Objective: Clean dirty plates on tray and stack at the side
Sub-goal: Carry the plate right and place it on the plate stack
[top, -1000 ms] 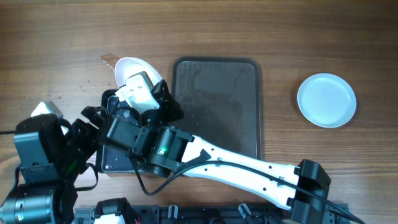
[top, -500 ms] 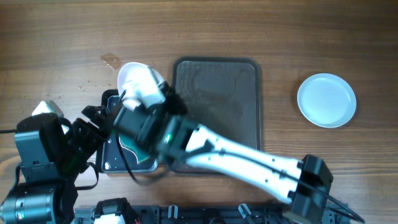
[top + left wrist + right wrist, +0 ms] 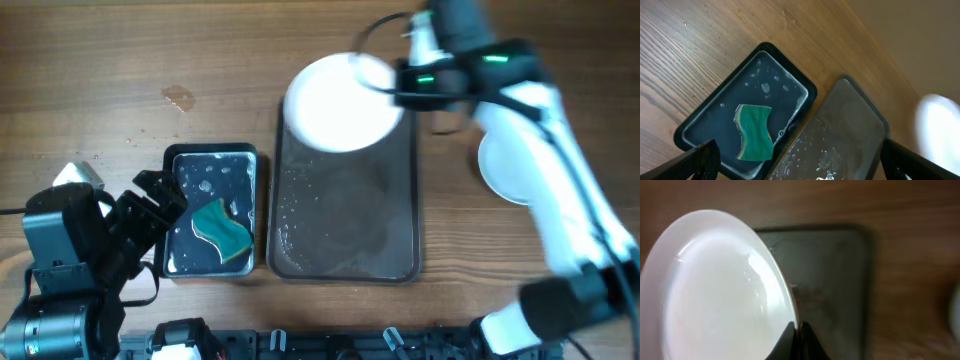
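The second white plate (image 3: 508,169) (image 3: 955,312) lies beside the tray, so the right gripper needs to move its plate to the right in the overhead view next, lower it onto that one, and then release it.
My right gripper (image 3: 398,82) is shut on the rim of a plain white plate (image 3: 340,102) and holds it above the far end of the dark brown tray (image 3: 400,200). In the right wrist view the plate (image 3: 715,290) fills the left, pinched at its edge by the fingers (image 3: 799,330), with the tray (image 3: 835,280) below. A second white plate (image 3: 515,175) lies on the table at the right, partly hidden by the right arm. My left gripper (image 3: 795,170) is open and empty, above the left edge of the black container.
A black rectangular container (image 3: 210,212) holding a teal sponge (image 3: 222,228) and water sits left of the tray; it also shows in the left wrist view (image 3: 747,125). Water drops lie on the tray. A small stain (image 3: 178,97) marks the wood at far left.
My right arm has swung from the black container to the right, carrying the white plate over the tray's far end. The sponge now lies uncovered in the container. The left arm has not moved.
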You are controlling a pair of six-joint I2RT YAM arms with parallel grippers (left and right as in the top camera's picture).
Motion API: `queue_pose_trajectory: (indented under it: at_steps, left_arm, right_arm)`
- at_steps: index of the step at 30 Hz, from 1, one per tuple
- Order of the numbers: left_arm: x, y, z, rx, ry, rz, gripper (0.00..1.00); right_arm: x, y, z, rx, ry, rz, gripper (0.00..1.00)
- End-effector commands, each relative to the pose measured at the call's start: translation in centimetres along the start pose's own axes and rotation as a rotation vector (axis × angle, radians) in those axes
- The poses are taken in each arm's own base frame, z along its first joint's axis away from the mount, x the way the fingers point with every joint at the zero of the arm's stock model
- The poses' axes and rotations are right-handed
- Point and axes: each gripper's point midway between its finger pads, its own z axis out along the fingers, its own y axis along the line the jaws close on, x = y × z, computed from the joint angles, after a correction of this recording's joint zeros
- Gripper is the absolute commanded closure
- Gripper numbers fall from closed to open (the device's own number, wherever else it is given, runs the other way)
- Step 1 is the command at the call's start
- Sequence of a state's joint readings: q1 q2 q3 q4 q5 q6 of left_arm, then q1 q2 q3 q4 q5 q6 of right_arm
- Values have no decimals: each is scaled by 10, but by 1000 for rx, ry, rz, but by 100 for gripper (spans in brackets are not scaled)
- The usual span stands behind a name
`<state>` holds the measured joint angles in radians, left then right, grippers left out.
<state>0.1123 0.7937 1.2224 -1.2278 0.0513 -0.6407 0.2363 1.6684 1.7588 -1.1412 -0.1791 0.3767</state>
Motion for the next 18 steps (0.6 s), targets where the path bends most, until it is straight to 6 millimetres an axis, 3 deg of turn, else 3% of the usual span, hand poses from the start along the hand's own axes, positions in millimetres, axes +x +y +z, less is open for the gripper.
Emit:
queue_pose_trajectory:
  at_steps: [1, 4, 7, 10, 12, 14, 16, 18]
  left_arm:
    - [-1, -5, -4, 23, -6, 8, 0]
    - [-2, -5, -4, 22, -6, 8, 0]
    - [-2, -5, -4, 22, -6, 8, 0]
    - [-2, -5, -4, 22, -6, 8, 0]
    - [-1, -5, -4, 23, -6, 8, 0]
    - [-2, -5, -4, 22, -6, 8, 0]
    - [-1, -5, -4, 23, -6, 8, 0]
    - [-1, -5, -4, 23, -6, 8, 0]
  right_arm:
    - [-17, -90, -54, 160, -102, 181, 95]
    - [-8, -180, -60, 269, -92, 404, 96]
    - [35, -263, -41, 336, -27, 649, 96]
    - [76, -310, -18, 346, -12, 828, 96]
    - [115, -342, 3, 351, -17, 950, 96]
    - [125, -344, 15, 347, -2, 923, 96]
    - [135, -346, 17, 394, 24, 927, 66]
    - [136, -346, 12, 411, 23, 939, 56]
